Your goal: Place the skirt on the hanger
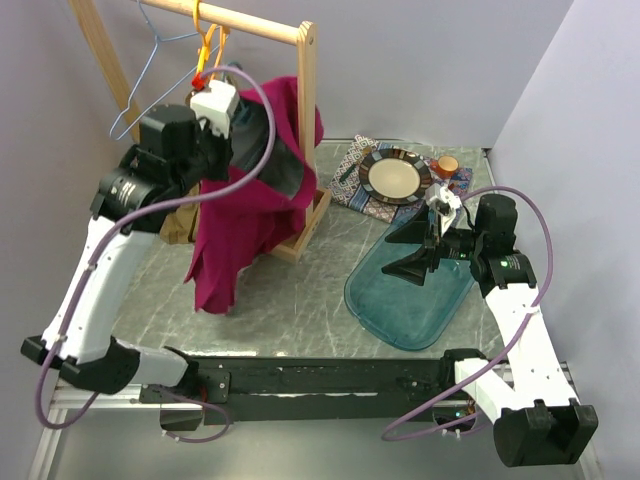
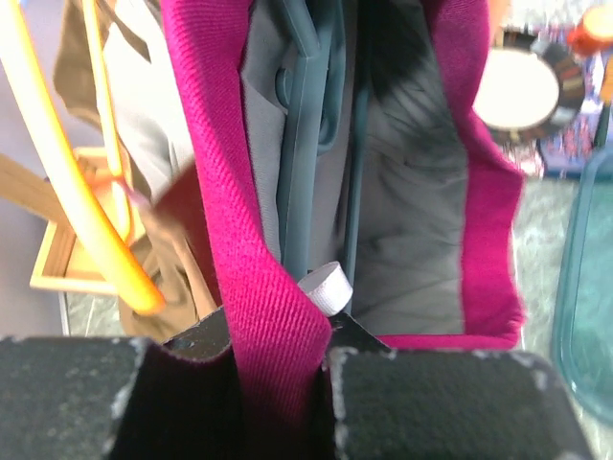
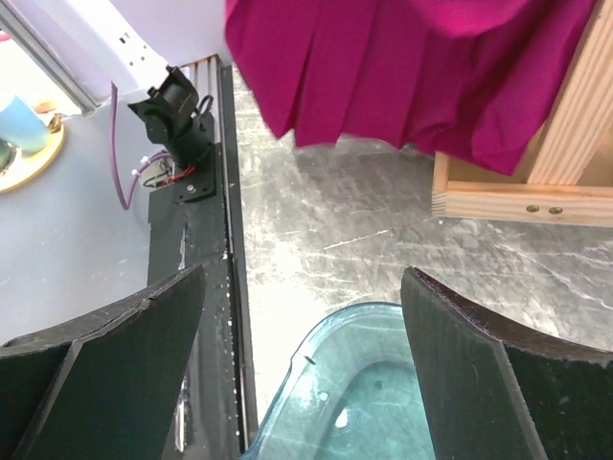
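Note:
The left gripper moves outward to the rack's bare bar beside the orange hanger next and releases the skirt's waistband there. That part of the bar has room for the grey-teal hanger.
The magenta skirt hangs at the wooden rack, its grey lining showing at the open waist. My left gripper is raised by the rack's top and shut on the skirt's waistband. In the left wrist view a grey-teal hanger runs down inside the waist, with a white tag by my fingers. An orange hanger hangs on the rail just left of it. My right gripper is open and empty above the teal tray, well apart from the skirt's hem.
A blue wire hanger hangs at the rail's left end. A plate on a patterned cloth and an orange cup sit at the back right. The rack's wooden base lies ahead of the right gripper.

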Robot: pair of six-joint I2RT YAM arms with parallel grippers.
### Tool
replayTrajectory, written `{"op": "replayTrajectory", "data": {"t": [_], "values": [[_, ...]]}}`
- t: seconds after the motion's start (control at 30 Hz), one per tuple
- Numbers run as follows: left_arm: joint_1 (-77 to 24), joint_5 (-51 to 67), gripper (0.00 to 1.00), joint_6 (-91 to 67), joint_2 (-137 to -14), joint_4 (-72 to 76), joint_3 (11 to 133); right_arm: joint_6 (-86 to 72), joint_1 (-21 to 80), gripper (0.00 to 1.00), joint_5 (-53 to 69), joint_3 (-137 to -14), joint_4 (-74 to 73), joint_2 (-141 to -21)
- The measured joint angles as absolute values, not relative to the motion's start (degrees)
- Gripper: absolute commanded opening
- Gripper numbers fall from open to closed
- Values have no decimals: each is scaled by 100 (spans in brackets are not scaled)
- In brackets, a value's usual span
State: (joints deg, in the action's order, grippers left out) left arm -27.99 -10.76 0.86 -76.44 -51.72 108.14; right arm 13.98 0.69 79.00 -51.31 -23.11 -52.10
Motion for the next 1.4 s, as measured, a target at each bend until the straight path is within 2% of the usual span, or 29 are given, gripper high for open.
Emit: {"op": "replayTrajectory", "data": {"t": [0.4,0.8,0.87,0.9,0.93,1.0,1.03,1.13,1.23,1.4], "values": [[-2152,19,1,-220,-8938,-4252,12156,1310,69,89,7931,-5120,-2252,-5196],[-1968,598,1,-569,-9839,-3754,12554,1247,69,90,8005,-5094,-2139,-5175],[-1966,626,3,-569,-9898,-3736,12545,1247,69,90,8005,-5094,-2139,-5168],[-1959,639,8,-569,-9900,-3723,12529,1247,69,90,8007,-5094,-2139,-5166],[-1951,663,28,-569,-9898,-3717,12514,1249,69,90,8007,-5094,-2141,-5164],[-1942,709,48,-596,-9883,-3691,12475,1262,19,91,8009,-5094,-2143,-5162],[-1938,744,63,-617,-9867,-3636,12438,1273,-21,91,8007,-5094,-2147,-5159],[-1935,792,82,-711,-9738,-3518,12302,1398,-82,91,7975,-5094,-2235,-5159],[-1927,816,89,-812,-9404,-3463,12086,1662,-126,91,7891,-5105,-2486,-5159],[-1905,880,94,-893,-8431,-3387,11745,2027,-502,91,7843,-5153,-2840,-5157]]}}
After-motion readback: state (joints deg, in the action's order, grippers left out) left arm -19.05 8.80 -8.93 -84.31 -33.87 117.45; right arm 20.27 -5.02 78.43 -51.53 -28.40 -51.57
